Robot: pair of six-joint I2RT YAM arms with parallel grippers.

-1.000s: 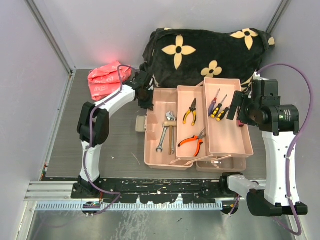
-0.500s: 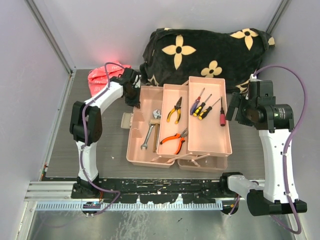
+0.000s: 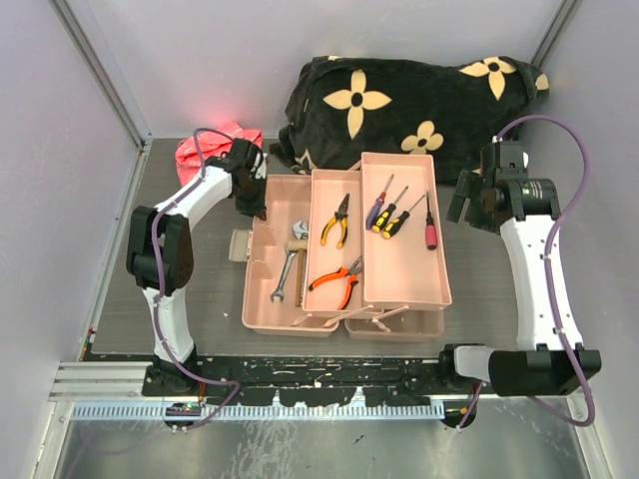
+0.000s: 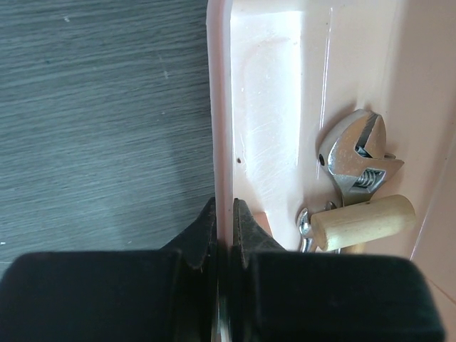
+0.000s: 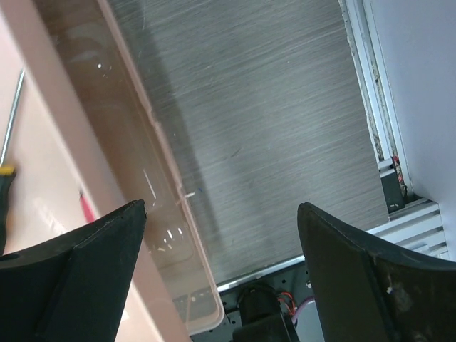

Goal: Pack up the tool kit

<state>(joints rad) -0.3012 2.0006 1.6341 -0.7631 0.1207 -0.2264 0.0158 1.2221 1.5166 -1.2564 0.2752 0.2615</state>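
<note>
The left gripper holds the opposite side of the toolbox, so the right gripper needs to move down, back and to the left in the top view onto the toolbox's lower outer rim.
The salmon-pink toolbox point(image 3: 255, 299) stands open mid-table with its tiered trays spread. Silver wrenches point(image 3: 290, 271) and a wooden-handled tool lie in the left part. Yellow pliers point(image 3: 336, 218) and orange pliers point(image 3: 334, 282) are in the middle tray, screwdrivers point(image 3: 389, 210) in the right tray. My left gripper point(image 3: 254, 196) is shut on the toolbox's left wall point(image 4: 221, 107); beside it lie an adjustable wrench point(image 4: 356, 153) and the wooden handle point(image 4: 367, 222). My right gripper point(image 3: 467, 205) hangs open just right of the box, holding nothing; its midpoint point(image 5: 219, 208) is over bare table beside the tray edge point(image 5: 153, 135).
A bright pink bag point(image 3: 205, 150) lies at the back left, close behind my left gripper. Black fabric with yellow flowers point(image 3: 409, 100) is piled behind the toolbox. Grey walls close both sides, and a metal rail point(image 3: 300, 384) runs along the near edge.
The toolbox has slid left with my left gripper shut on its wall. A red-handled screwdriver now lies in the right tray. My right gripper has drawn back and opened a little wider.
</note>
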